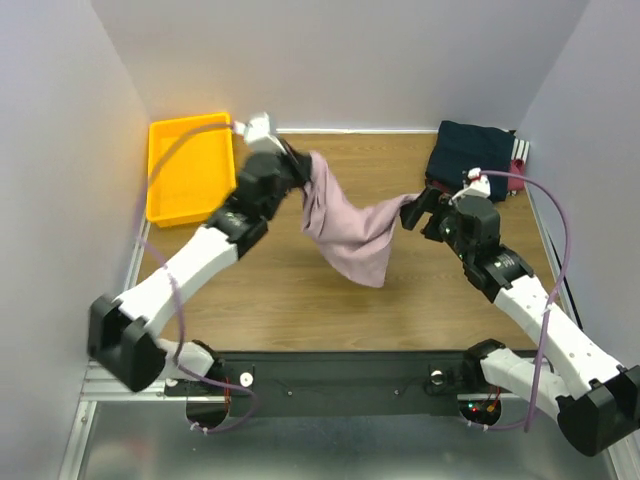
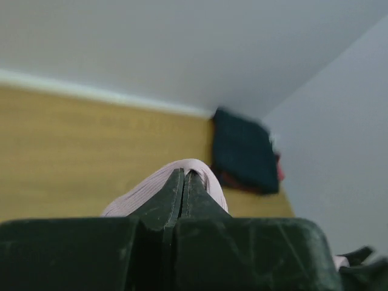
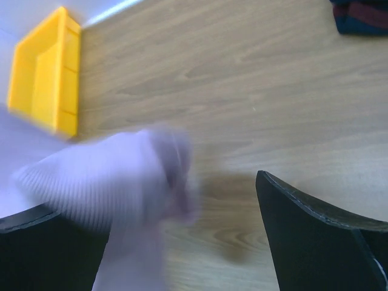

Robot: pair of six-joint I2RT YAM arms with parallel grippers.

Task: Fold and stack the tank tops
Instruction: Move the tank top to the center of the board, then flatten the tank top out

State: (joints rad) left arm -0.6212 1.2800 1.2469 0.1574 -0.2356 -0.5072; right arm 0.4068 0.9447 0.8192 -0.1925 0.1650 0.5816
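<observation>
The dusty pink tank top is hanging in the air, so my left gripper needs to go down and move back to let go of the tank top's corner on the bare table.
The dusty pink tank top (image 1: 350, 235) hangs in the air over the middle of the table, stretched between my two grippers. My left gripper (image 1: 300, 165) is shut on its upper left corner; the wrist view shows the jaws (image 2: 184, 176) pressed together with pink ribbed cloth (image 2: 145, 191) behind the tips. My right gripper (image 1: 418, 210) is at the top's right corner. Its jaws (image 3: 151, 200) stand wide open, with blurred pink cloth (image 3: 109, 176) against the left finger. A folded dark navy top (image 1: 472, 148) lies on a maroon one (image 1: 517, 165) at the back right.
A yellow plastic tray (image 1: 165, 170) stands at the back left, also in the right wrist view (image 3: 45, 73). The folded stack shows in the left wrist view (image 2: 242, 151) and the right wrist view (image 3: 362, 15). White walls close the table at the back and both sides.
</observation>
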